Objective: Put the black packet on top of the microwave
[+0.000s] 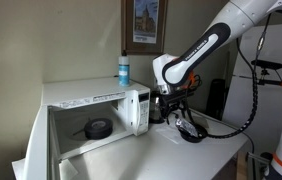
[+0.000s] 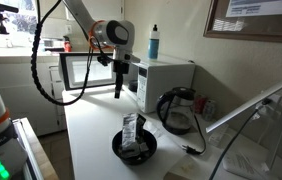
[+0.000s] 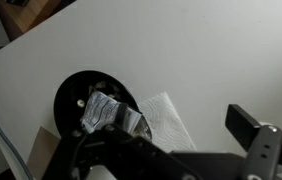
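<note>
Next, my gripper should move down toward the bowl, then onto the top edge of the black packet (image 1: 185,122) (image 3: 106,108), because that edge sticks up above the rim of the bowl.
The silver packet (image 2: 133,133) stands in a round black bowl (image 2: 134,150) on the white table, near the front edge. In the wrist view the packet (image 3: 111,114) lies in the bowl (image 3: 73,100) at lower left. The white microwave (image 2: 166,78) stands at the back with its door (image 2: 76,70) swung open; it also shows in an exterior view (image 1: 86,98). My gripper (image 2: 118,88) hangs open and empty in the air beside the microwave's front, well above and behind the bowl. In the wrist view (image 3: 171,150) its fingers are spread wide.
A blue spray bottle (image 2: 154,42) stands on the microwave's top. A black ring-shaped roll (image 1: 98,128) lies inside the microwave. A glass kettle with a black cord (image 2: 176,112) stands next to the microwave. A white paper napkin (image 3: 166,120) lies beside the bowl.
</note>
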`<state>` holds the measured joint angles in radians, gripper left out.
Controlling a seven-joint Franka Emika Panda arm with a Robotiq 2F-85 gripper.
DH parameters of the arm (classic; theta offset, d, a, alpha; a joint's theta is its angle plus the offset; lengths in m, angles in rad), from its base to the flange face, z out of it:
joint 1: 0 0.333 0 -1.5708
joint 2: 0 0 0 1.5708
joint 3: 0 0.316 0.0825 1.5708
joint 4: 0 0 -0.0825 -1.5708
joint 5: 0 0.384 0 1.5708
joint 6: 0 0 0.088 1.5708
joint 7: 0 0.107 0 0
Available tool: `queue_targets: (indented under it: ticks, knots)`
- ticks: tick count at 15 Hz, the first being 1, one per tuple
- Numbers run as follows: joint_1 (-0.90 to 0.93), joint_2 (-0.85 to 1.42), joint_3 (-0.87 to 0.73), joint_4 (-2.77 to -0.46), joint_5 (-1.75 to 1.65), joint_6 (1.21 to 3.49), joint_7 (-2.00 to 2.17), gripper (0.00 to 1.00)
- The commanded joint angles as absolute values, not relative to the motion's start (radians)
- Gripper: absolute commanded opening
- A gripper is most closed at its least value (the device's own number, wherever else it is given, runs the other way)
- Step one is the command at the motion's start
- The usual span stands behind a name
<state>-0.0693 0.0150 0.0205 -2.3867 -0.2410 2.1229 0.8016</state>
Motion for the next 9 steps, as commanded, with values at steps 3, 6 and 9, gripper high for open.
queue_targets:
  ticks: [3,6,9]
  knots:
    - [-0.072,0.126,-0.078,-2.346,-0.4,2.12,1.091,1.0]
    - [-0.059,0.154,-0.104,-2.343,-0.481,2.127,1.171,1.0]
    - [-0.052,0.179,-0.103,-2.338,-0.501,2.151,1.161,1.0]
